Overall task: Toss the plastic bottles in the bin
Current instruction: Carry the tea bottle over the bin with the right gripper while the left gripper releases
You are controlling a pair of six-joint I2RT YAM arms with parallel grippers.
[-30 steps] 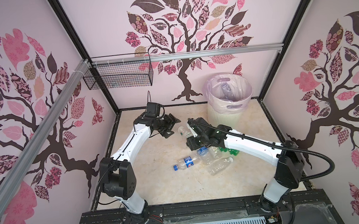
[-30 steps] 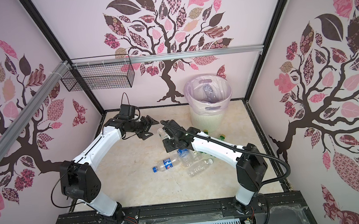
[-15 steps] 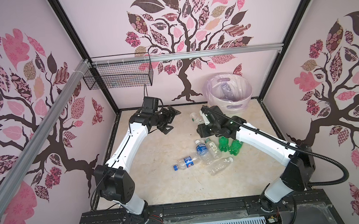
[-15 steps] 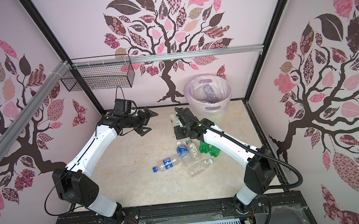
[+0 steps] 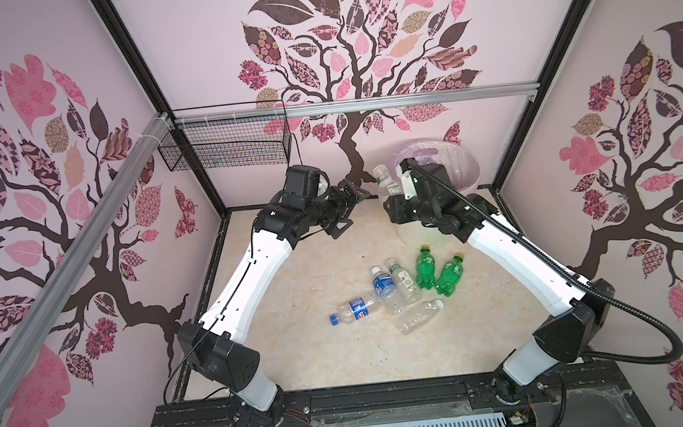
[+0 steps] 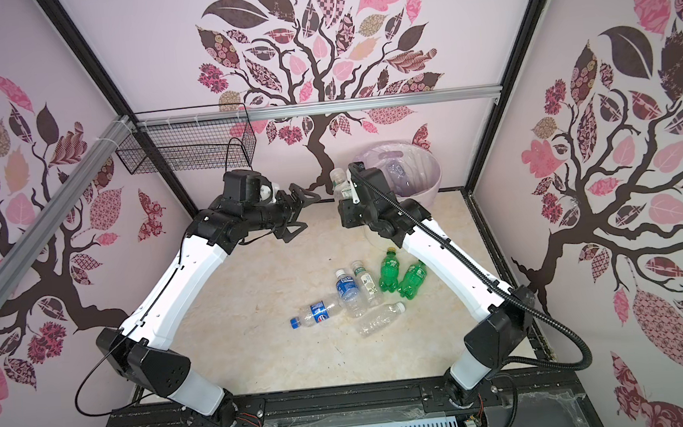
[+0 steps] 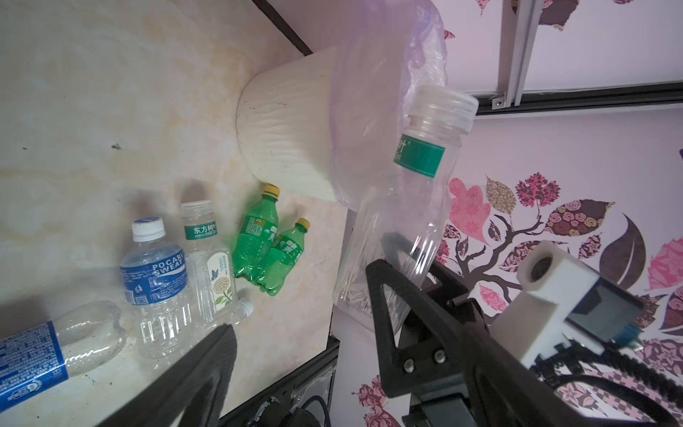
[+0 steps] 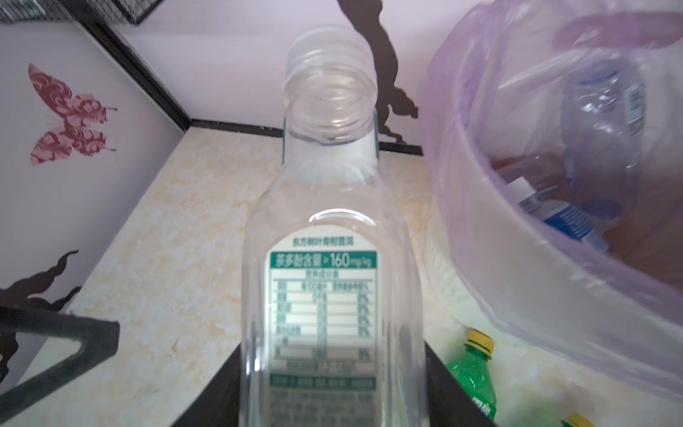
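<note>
My right gripper will next lift the bottle, carry it across the bin's lilac rim and let it go inside. The bin's opening (image 6: 407,169) (image 8: 573,178) is beside my right gripper, past that rim.
My right gripper (image 5: 391,192) (image 6: 345,199) (image 8: 332,373) is shut on a clear plastic bottle (image 5: 383,178) (image 6: 338,183) (image 8: 330,258) with a green label and a pale cap. It holds the bottle upright in the air, just left of the bin (image 5: 467,167) (image 6: 428,170) (image 8: 517,266). The bin is cream-white with a lilac bag and has bottles inside. My left gripper (image 5: 350,209) (image 6: 300,213) hangs open and empty close beside it; one of its fingers (image 7: 210,362) shows in the left wrist view, with the held bottle (image 7: 403,207) ahead. On the floor lie several bottles, two of them green (image 5: 425,268) (image 5: 449,276).
A black wire mesh basket (image 5: 228,148) hangs on the back wall at the left. The loose bottles on the floor (image 5: 383,284) (image 5: 353,308) (image 5: 419,317) lie in a cluster between the two arms. Black frame posts stand at the rear corners.
My right gripper has lifted the clear bottle up and back toward the bin. My left gripper has stayed wide open and risen, and does not touch the bottle.
</note>
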